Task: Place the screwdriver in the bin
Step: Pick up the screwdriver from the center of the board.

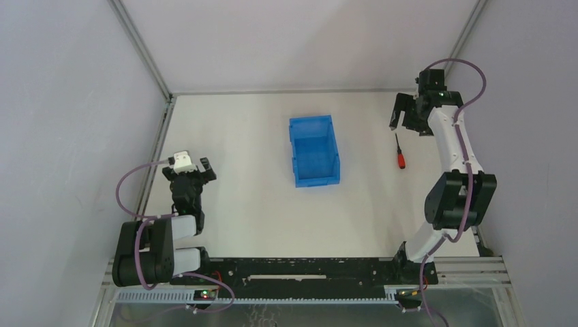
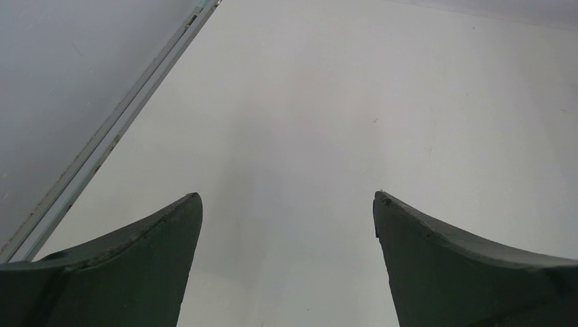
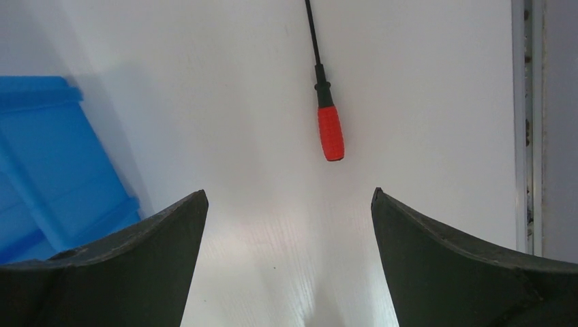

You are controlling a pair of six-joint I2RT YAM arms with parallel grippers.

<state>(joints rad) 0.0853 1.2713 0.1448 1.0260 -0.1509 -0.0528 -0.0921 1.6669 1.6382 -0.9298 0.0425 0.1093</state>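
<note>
I should lower my right gripper onto the handle next and shift it toward the right in its wrist view, because the screwdriver's red handle [image 1: 401, 160] [image 3: 330, 132] lies off the middle line of the fingers.
The screwdriver [image 1: 400, 154], red-handled with a thin black shaft, lies flat on the white table right of the blue bin [image 1: 313, 150]. In the right wrist view the screwdriver [image 3: 327, 116] lies ahead of the jaws, handle end nearest them, and a corner of the bin [image 3: 48, 163] shows at the left. My right gripper [image 1: 403, 120] hovers just beyond the shaft's far tip, open and empty; between its fingers [image 3: 288, 197] only bare table shows. My left gripper [image 1: 192, 168] is open and empty at the table's left side, far from both.
A metal frame rail [image 1: 158, 146] runs along the table's left edge and another rail [image 3: 526, 122] lies close on the right of the screwdriver. Grey walls close in the back and both sides.
</note>
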